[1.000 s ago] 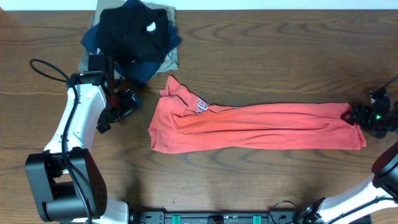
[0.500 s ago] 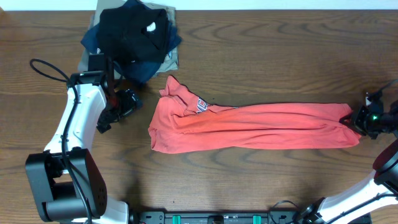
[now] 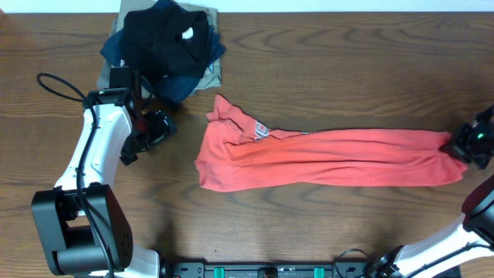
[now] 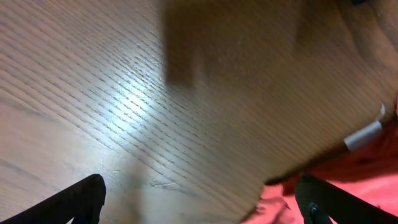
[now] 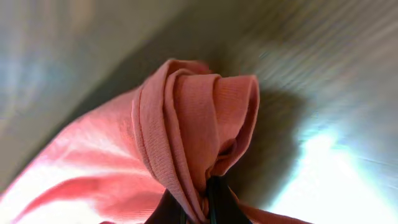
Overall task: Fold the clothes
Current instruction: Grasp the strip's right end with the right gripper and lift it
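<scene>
My right gripper should next lift the held end of the shirt toward the collar, and then it should open over the shirt's middle (image 3: pixel 315 158).
The clothes, a red-orange T-shirt (image 3: pixel 324 157), lie stretched in a long bunched strip across the table, collar and logo end at the left. My right gripper (image 3: pixel 461 147) is shut on the shirt's right end; in the right wrist view a gathered fold of red cloth (image 5: pixel 193 124) rises from between the closed fingers (image 5: pixel 217 199). My left gripper (image 3: pixel 158 130) hovers open left of the collar end, apart from it. In the left wrist view its two dark fingertips (image 4: pixel 81 196) stand wide over bare wood, with a corner of the red shirt (image 4: pixel 348 180) at the lower right.
A pile of black, navy and khaki garments (image 3: pixel 164 46) sits at the back left, just behind the left arm. A black cable (image 3: pixel 58 83) loops beside that arm. Brown wooden table (image 3: pixel 324 69) all round.
The right gripper closed on the shirt's right end and pulled it to the right; the whole shirt slid rightward by a small amount. The left arm has not moved.
</scene>
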